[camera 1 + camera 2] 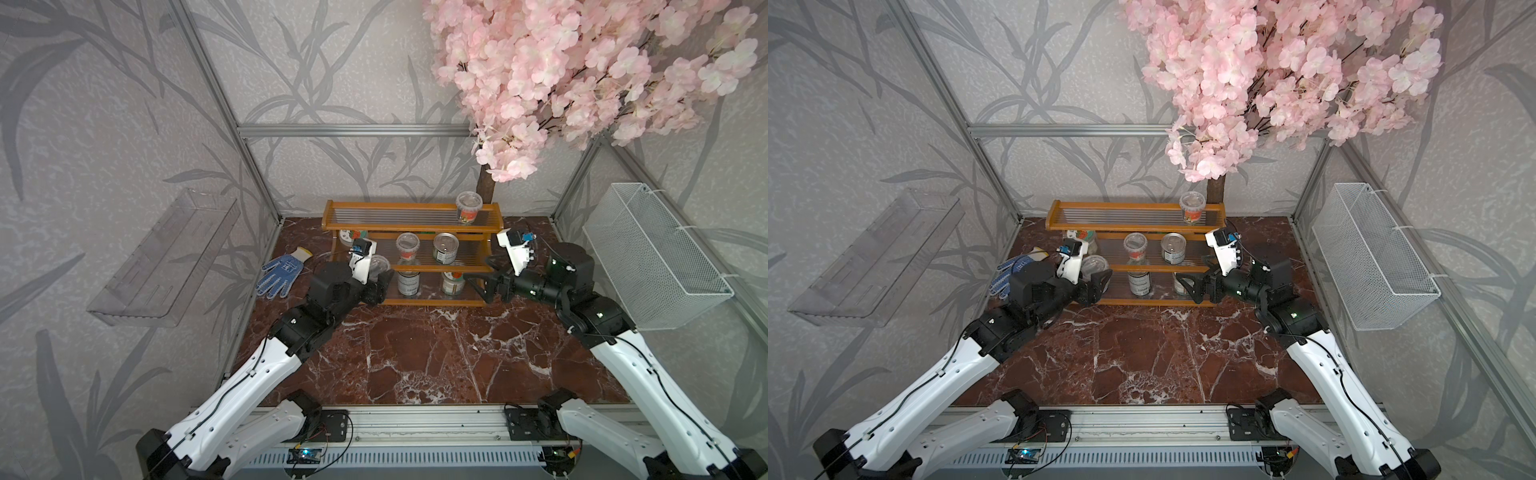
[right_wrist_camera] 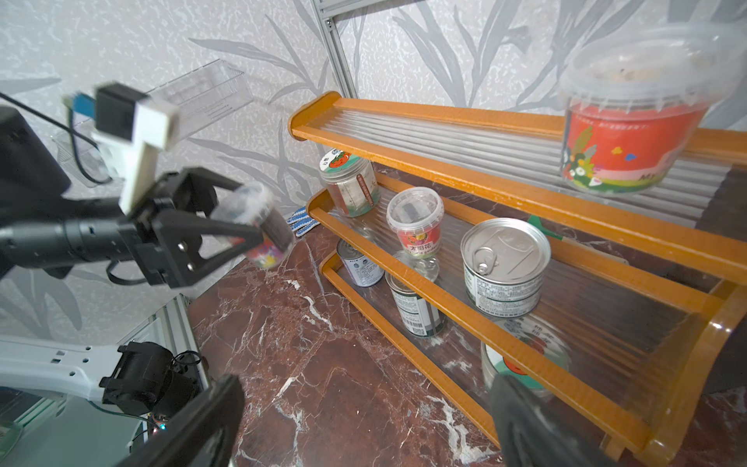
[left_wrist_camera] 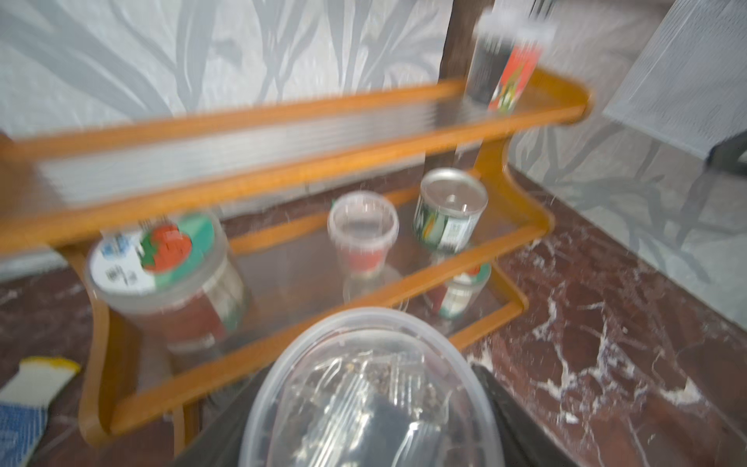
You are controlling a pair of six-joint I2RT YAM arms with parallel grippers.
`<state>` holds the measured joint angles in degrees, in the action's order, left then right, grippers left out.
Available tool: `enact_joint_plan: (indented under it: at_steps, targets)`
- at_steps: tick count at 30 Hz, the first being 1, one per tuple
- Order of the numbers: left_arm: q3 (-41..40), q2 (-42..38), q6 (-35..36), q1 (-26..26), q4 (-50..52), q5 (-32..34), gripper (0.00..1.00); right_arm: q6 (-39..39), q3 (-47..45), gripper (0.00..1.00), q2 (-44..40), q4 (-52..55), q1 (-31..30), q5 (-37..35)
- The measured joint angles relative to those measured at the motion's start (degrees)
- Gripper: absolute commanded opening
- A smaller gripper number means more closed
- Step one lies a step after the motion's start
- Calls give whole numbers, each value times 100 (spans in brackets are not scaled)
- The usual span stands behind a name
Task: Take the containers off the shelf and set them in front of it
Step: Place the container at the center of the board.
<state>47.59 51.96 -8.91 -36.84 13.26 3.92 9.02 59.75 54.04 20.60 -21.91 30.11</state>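
Empty marble before the shelf's bottom level [image 1: 367, 336] lies below and back, so next my left gripper will draw back and down to release the clear lidded cup.
The orange-brown shelf [image 1: 411, 227] [image 2: 477, 178] stands at the back of the table. A clear cup [image 1: 468, 207] is on its top tier. The middle tier holds a tomato-lid jar [image 3: 161, 258], a cup [image 1: 407, 246] and a tin [image 1: 445, 248]. On the bottom tier are two tins [image 2: 416, 311] and another tomato-lid jar [image 1: 453, 282]. My left gripper [image 1: 380, 276] [image 2: 258, 242] is shut on a clear lidded cup [image 3: 372, 396] [image 1: 379, 265], held above the table before the shelf's left end. My right gripper [image 1: 476, 289] [image 2: 364, 424] stands open and empty at the bottom tier's right end.
A blue work glove [image 1: 280, 272] lies left of the shelf. A clear plastic tray [image 1: 166, 257] hangs on the left wall and a white wire basket [image 1: 656, 257] on the right. A blossom tree trunk [image 1: 484, 183] rises behind the shelf. Brown marble table [image 1: 415, 353] stretches in front.
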Motion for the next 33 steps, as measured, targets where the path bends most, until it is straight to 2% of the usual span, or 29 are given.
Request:
enact_joint_plan:
  at_steps: [4,10,19,33]
  targets:
    - [-1266,-297,-638,-518,-208,627,69,-33,-229,99,-24,-37,0,61]
    - [-2293,-315,-1421,-824,-520,1429,68,-125,-452,99,-92,-46,0,63]
    - [-3018,-42,-2249,-855,-999,2232,68,-254,-479,99,-94,-48,0,57]
    - [-3327,457,-2542,-855,-1488,2286,75,-286,-673,99,-83,-105,0,55]
